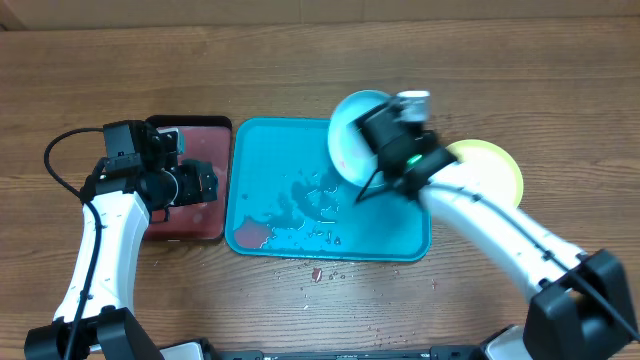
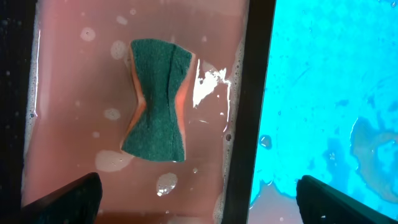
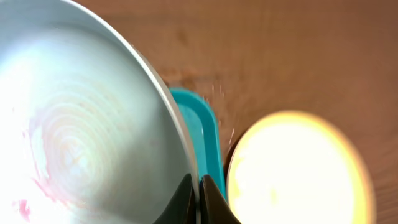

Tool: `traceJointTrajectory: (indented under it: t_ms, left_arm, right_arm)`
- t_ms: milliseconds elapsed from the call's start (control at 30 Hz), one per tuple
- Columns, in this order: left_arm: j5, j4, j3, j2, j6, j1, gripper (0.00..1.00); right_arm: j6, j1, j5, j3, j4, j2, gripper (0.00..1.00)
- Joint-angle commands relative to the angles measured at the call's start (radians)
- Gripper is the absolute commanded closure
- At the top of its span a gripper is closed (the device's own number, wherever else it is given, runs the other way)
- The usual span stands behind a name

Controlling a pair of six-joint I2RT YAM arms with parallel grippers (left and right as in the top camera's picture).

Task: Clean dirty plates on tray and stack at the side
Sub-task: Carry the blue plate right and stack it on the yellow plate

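My right gripper swings away from the tray and down next. It releases the cyan plate (image 1: 348,135) onto the yellow plate (image 1: 497,170), since that one already lies flat alongside.
My right gripper (image 1: 372,152) is shut on the rim of the cyan plate (image 1: 348,135) and holds it tilted on edge above the far right corner of the turquoise tray (image 1: 300,140). In the right wrist view the fingers (image 3: 199,194) pinch the rim of this plate (image 3: 81,124), which has faint red smears in its pale centre. The yellow plate (image 1: 497,170) lies flat on the table right of the tray; it also shows in the right wrist view (image 3: 298,174). The white plate is out of view. My left gripper (image 2: 199,205) is open and empty above the reddish tray.
A green scouring sponge (image 2: 155,99) lies in soapy water in the smaller black-rimmed reddish tray (image 1: 205,135), left of the turquoise tray. The turquoise tray holds puddles and a reddish smear (image 1: 250,232). Small red specks (image 1: 317,273) lie on the table in front of it.
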Motion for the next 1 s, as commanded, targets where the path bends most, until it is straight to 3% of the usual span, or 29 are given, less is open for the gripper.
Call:
traceJointTrajectory:
  t_ms: [0, 133, 267, 467, 667, 800, 967]
  left_arm:
    - [0.015, 0.002, 0.006, -0.006, -0.021, -0.004, 0.0]
    - [0.016, 0.002, 0.006, -0.006, -0.021, -0.004, 0.0]
    - [0.015, 0.002, 0.006, -0.006, -0.021, -0.004, 0.0]
    - [0.016, 0.005, 0.006, -0.006, -0.021, -0.004, 0.0]
    - [0.016, 0.005, 0.006, -0.006, -0.021, -0.004, 0.0]
    - [0.015, 0.003, 0.006, -0.006, -0.029, -0.004, 0.0]
    - [0.016, -0.033, 0.01, -0.007, -0.058, -0.004, 0.0]
  right_arm:
    - [0.098, -0.179, -0.383, 0.019, -0.021, -0.057, 0.96]
    - [0.097, -0.412, -0.617, 0.01, -0.09, -0.056, 0.96]
    - [0.069, -0.613, -0.721, -0.037, -0.137, -0.056, 0.96]
    - [0.039, -0.812, -0.739, -0.178, -0.121, -0.056, 0.96]
    - [0.032, -0.908, -0.74, -0.226, -0.132, -0.056, 0.96]
    - [0.025, -0.906, -0.788, -0.226, -0.151, -0.056, 0.46]
    - [-0.155, -0.849, -1.011, -0.226, -0.1, -0.056, 0.32]
